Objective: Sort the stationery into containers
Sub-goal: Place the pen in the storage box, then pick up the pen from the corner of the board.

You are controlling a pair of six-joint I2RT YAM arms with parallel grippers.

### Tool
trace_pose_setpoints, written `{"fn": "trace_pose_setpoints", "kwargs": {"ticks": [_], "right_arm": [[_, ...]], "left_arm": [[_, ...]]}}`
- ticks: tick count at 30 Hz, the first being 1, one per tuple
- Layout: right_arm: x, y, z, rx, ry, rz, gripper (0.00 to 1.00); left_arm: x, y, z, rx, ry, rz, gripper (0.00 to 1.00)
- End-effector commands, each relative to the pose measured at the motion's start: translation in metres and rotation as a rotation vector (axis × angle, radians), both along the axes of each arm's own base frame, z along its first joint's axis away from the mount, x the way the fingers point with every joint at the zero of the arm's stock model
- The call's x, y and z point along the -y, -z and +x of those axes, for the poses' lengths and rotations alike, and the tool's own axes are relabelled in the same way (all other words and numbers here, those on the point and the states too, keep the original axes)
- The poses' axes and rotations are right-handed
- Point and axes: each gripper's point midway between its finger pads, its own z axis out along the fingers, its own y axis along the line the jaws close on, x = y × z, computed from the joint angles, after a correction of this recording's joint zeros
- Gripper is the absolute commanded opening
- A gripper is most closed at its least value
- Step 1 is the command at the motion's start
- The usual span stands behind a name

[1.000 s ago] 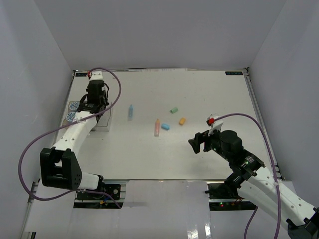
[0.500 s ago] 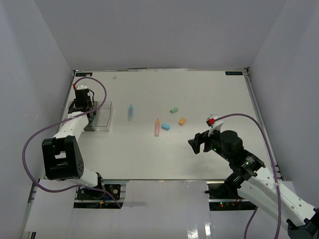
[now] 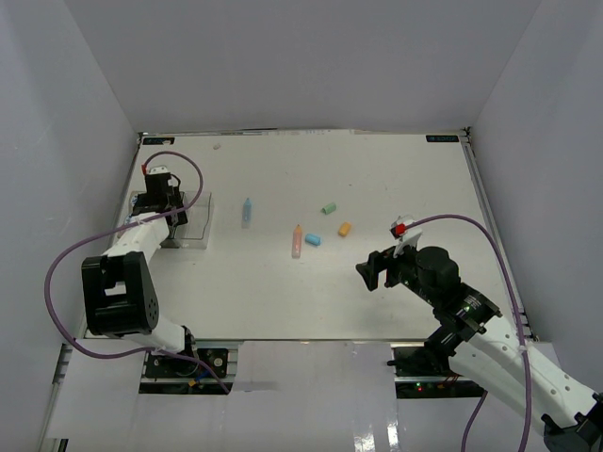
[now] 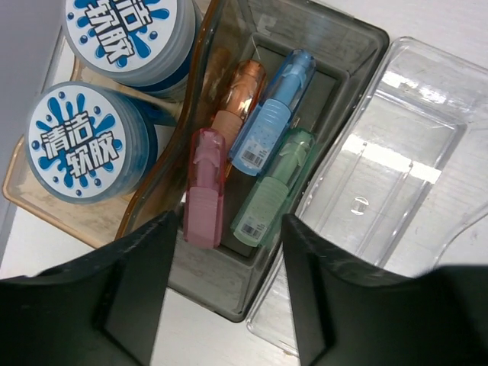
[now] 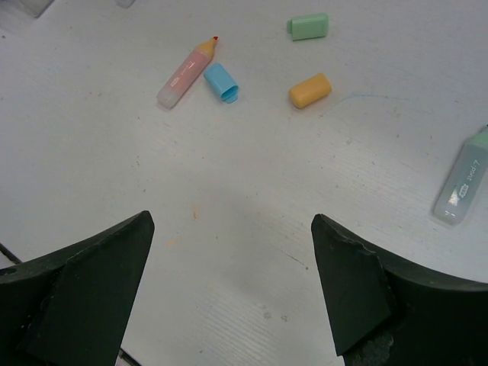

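The mint piece lies at an angle beyond my open fingers. I need to swing my right gripper outward, turn it in line with the piece, and lower it onto the mint piece's blunt end (image 5: 454, 202).
In the left wrist view, two round blue-and-white tubs (image 4: 120, 30) (image 4: 76, 143) sit in the tan bin (image 4: 38, 200). The smoky middle bin (image 4: 335, 42) holds pink (image 4: 203, 191), orange (image 4: 240, 95), blue (image 4: 271, 114) and green (image 4: 274, 191) pieces. The clear bin (image 4: 396, 152) beside it holds nothing. My left gripper (image 4: 225, 305) is open and empty above the bins; it also shows in the top view (image 3: 160, 193). My right gripper (image 5: 232, 290) is open and empty over bare table, short of a pink piece (image 5: 185, 70), blue cap (image 5: 221, 81), orange cap (image 5: 309, 90) and green cap (image 5: 308, 27).
A mint piece (image 5: 461, 179) lies at the right edge of the right wrist view. A blue piece (image 3: 247, 210) lies alone left of the pink piece (image 3: 297, 241). White walls close the table on three sides; the bins stand against the left wall.
My left gripper has moved left from over the clear bin toward the wall and now hangs over the bins. The right arm and the loose pieces have not moved.
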Motion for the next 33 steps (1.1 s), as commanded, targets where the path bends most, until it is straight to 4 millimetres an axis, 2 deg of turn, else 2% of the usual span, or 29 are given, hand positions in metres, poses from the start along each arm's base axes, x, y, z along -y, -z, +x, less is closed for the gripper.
{"fn": "trace_pose_setpoints", "kwargs": {"ticks": [1, 5, 7, 9, 10, 12, 13, 18, 19, 21, 22, 23, 24, 25, 27, 28, 33], "right_arm": [[0.003, -0.01, 0.008, 0.012, 0.057, 0.018, 0.9], [0.031, 0.006, 0.028, -0.051, 0.275, -0.071, 0.9], [0.045, 0.013, 0.037, -0.091, 0.372, -0.132, 0.9], [0.054, 0.016, 0.044, -0.117, 0.432, -0.154, 0.9], [0.063, 0.018, 0.052, -0.139, 0.484, -0.159, 0.91], [0.073, 0.023, 0.06, -0.167, 0.531, -0.167, 0.91], [0.085, 0.032, 0.068, -0.205, 0.574, -0.177, 0.91], [0.106, 0.048, 0.093, -0.292, 0.651, -0.182, 0.92], [0.101, 0.056, 0.095, -0.326, 0.618, -0.183, 0.93], [0.102, 0.059, 0.105, -0.334, 0.621, -0.175, 0.95], [0.103, 0.068, 0.107, -0.369, 0.615, -0.177, 0.98], [0.103, 0.067, 0.113, -0.36, 0.612, -0.171, 1.0], [0.104, 0.068, 0.117, -0.352, 0.611, -0.179, 1.0], [0.103, 0.073, 0.12, -0.362, 0.597, -0.184, 0.93], [0.105, 0.076, 0.129, -0.356, 0.581, -0.181, 0.92], [0.105, 0.084, 0.13, -0.382, 0.57, -0.193, 0.89], [0.113, 0.101, 0.144, -0.392, 0.554, -0.232, 0.79]], "left_arm": [[0.006, -0.028, 0.008, 0.091, 0.003, -0.045, 0.7], [0.028, -0.054, 0.01, 0.175, 0.038, -0.16, 0.83], [0.04, -0.072, 0.008, 0.234, 0.065, -0.223, 0.86], [0.057, -0.09, 0.005, 0.29, 0.116, -0.292, 0.96], [0.07, -0.094, 0.003, 0.305, 0.155, -0.348, 0.98], [0.08, -0.11, -0.002, 0.354, 0.183, -0.396, 0.98], [0.086, -0.112, -0.004, 0.367, 0.199, -0.424, 0.98], [0.13, -0.132, -0.017, 0.431, 0.356, -0.598, 0.98], [0.136, -0.133, -0.018, 0.434, 0.38, -0.611, 0.98], [0.156, -0.123, -0.023, 0.397, 0.453, -0.633, 0.98], [0.168, -0.12, -0.027, 0.376, 0.496, -0.643, 0.98], [0.169, -0.115, -0.03, 0.366, 0.499, -0.645, 0.98], [0.182, -0.114, -0.036, 0.355, 0.546, -0.646, 0.98], [0.19, -0.112, -0.039, 0.355, 0.57, -0.637, 0.98], [0.193, -0.1, -0.047, 0.343, 0.589, -0.617, 0.98], [0.197, -0.096, -0.049, 0.339, 0.603, -0.613, 0.98], [0.204, -0.074, -0.061, 0.304, 0.629, -0.601, 0.98]]}}
